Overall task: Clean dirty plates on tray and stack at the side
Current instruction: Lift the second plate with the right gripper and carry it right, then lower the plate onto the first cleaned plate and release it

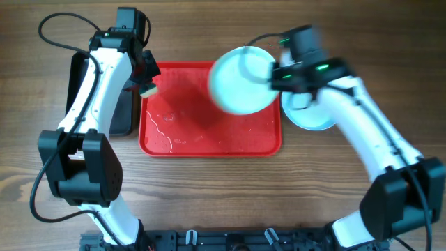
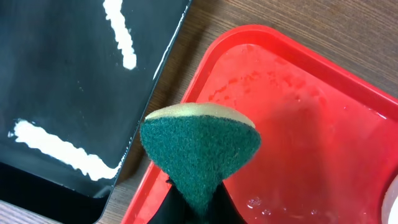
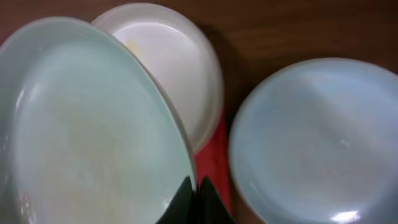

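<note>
I will move the pale mint-blue plate in my right gripper away from the tray [image 1: 209, 132]. Then I will bring the plate down over the second mint-blue plate to release it.
My right gripper [image 1: 277, 74] [image 3: 193, 190] is shut on the rim of a pale mint-blue plate [image 1: 240, 80] [image 3: 81, 124] and holds it tilted above the right end of the red tray [image 1: 209, 132] [image 3: 214, 163]. The cream-white plate [image 3: 171, 59] lies behind it on the tray's far right corner, mostly hidden in the overhead view. The second mint-blue plate [image 1: 311, 116] [image 3: 317, 137] lies on the table just right of the tray. My left gripper [image 1: 146, 81] [image 2: 196, 208] is shut on a green-and-yellow sponge [image 1: 148, 90] [image 2: 199, 143] over the tray's left rim [image 2: 186, 124].
A black rectangular bin [image 1: 122, 111] [image 2: 68, 74] with white streaks inside stands just left of the tray. The tray floor is wet, with droplets and smears [image 1: 167, 118] [image 2: 273, 81]. Bare wooden table surrounds everything.
</note>
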Controlling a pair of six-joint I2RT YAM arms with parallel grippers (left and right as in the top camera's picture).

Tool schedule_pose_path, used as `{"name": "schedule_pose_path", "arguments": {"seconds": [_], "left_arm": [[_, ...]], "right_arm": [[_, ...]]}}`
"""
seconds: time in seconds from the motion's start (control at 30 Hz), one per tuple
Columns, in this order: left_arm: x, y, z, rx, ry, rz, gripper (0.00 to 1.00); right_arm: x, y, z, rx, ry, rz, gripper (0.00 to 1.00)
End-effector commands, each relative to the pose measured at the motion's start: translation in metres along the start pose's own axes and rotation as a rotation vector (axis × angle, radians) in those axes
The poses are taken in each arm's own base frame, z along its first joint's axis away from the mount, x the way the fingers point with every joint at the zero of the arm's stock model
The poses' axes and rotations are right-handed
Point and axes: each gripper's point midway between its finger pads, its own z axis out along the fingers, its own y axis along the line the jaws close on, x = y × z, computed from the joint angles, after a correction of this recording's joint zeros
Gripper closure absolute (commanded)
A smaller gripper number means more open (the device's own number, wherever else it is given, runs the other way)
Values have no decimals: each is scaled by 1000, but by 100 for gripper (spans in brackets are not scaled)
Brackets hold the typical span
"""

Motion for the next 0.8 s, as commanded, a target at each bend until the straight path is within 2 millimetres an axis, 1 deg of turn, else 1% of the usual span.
{"name": "schedule_pose_path", "arguments": {"seconds": [0.0,0.07,0.13,0.2,0.27,0.37,0.43,0.67,0.7,0.73,0.77], "left_arm": [[-2,0,-3,10,-7,-22,96],[-3,0,-3,12,-11,-22,96],[-4,-1,-3,14,-14,-23,96],[-4,-1,-3,15,-15,-23,96],[-4,-1,-3,15,-15,-23,96],[-4,-1,-3,15,-15,-23,96],[-4,-1,-3,15,-15,-23,96],[-4,-1,-3,15,-15,-23,96],[-4,-1,-3,15,-15,-23,96],[-4,-1,-3,14,-15,-23,96],[-4,-1,-3,15,-15,-23,96]], "right_arm": [[-15,-44,-19,-26,-9,121,96],[-17,-83,-18,40,-14,192,96],[-14,-109,-15,91,-11,239,96],[-7,-133,-11,134,-4,276,96],[0,-150,-5,162,1,296,96],[11,-171,6,208,5,326,96],[17,-179,13,228,5,336,96],[34,-193,39,267,44,344,96],[36,-194,42,268,52,347,85],[37,-194,45,268,57,346,69],[38,-194,47,265,60,347,62]]}}
